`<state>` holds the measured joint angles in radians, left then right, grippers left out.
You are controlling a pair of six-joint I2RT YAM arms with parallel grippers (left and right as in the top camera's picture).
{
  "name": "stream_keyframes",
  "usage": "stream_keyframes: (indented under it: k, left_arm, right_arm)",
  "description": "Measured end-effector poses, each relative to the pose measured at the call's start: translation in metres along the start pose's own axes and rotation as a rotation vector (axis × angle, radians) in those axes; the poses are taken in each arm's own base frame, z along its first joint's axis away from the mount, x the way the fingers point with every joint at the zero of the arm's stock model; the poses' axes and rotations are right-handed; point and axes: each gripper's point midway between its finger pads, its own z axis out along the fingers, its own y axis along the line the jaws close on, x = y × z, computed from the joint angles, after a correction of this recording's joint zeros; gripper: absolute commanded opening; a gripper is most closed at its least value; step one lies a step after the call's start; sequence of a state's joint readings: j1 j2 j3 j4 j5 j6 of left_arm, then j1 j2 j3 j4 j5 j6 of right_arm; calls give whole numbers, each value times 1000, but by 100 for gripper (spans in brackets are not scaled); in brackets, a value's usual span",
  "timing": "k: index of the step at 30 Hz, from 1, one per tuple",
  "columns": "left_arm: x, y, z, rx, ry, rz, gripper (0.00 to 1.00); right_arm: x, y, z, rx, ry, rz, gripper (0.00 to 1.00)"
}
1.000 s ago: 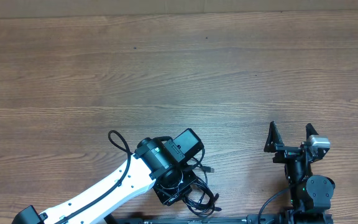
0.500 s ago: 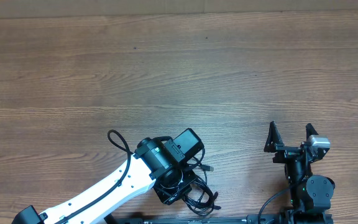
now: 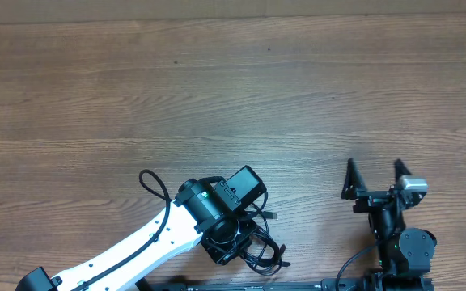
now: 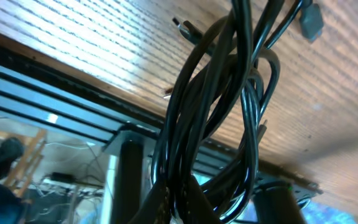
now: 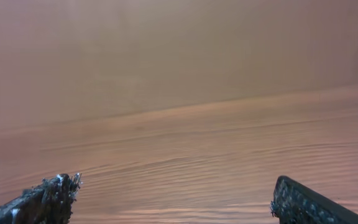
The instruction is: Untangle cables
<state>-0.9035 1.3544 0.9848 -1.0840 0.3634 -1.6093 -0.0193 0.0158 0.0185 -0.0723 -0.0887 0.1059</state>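
Observation:
The cable bundle goes up and outward in my left gripper next, away from the table's front edge. It gets released there, since the bare tabletop lies outward.
A tangled bundle of thin black cables (image 3: 259, 246) lies at the table's front edge under my left arm. In the left wrist view the cables (image 4: 219, 112) fill the frame as twisted loops, with a small plug (image 4: 185, 28) and another plug (image 4: 311, 20) at loose ends. My left gripper (image 4: 178, 208) is shut on the cable bundle, with the cords running out from between its fingers. In the overhead view it is hidden under the wrist. My right gripper (image 3: 372, 176) is open and empty at the front right, well apart from the cables; it also shows in the right wrist view (image 5: 173, 199).
The wooden table (image 3: 217, 89) stretches away behind both arms. A thicker black cable (image 3: 154, 184) loops off the left arm. The table's front edge and frame rail (image 4: 73, 93) lie right beside the bundle.
The right gripper has shifted slightly left. The cable bundle under the left wrist has shifted a little. The left arm has barely moved.

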Motion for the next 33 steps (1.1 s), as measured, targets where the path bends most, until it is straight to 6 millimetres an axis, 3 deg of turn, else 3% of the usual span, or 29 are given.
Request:
stream_keyframes:
  k: [3,9,14,18,24,28,33]
  left_arm:
    - [-2,-9,0,37,-12,-16,4]
    - [-12,-13,-2,56,-58,-17,4]
    - [-37,-17,-8,74,-120,27,4]
    - [-70,-21,-21,113,-148,9,4]
    - [-126,-55,-63,385,-130,166,4]
    - [-135,-79,-99,630,-95,397,4]
    - [-122,-90,-116,755,-109,685,4]
  right_arm:
    - [2,22,-1,-124,22,111,100]
    - [11,72,-16,-407,177,494,100]
    - [17,104,-36,-579,337,694,100]
    - [11,113,-42,-640,361,734,100]
    - [11,120,-49,-684,414,793,100]
    - [4,126,-52,-682,491,893,100]
    - [2,135,-54,-690,642,995,100]
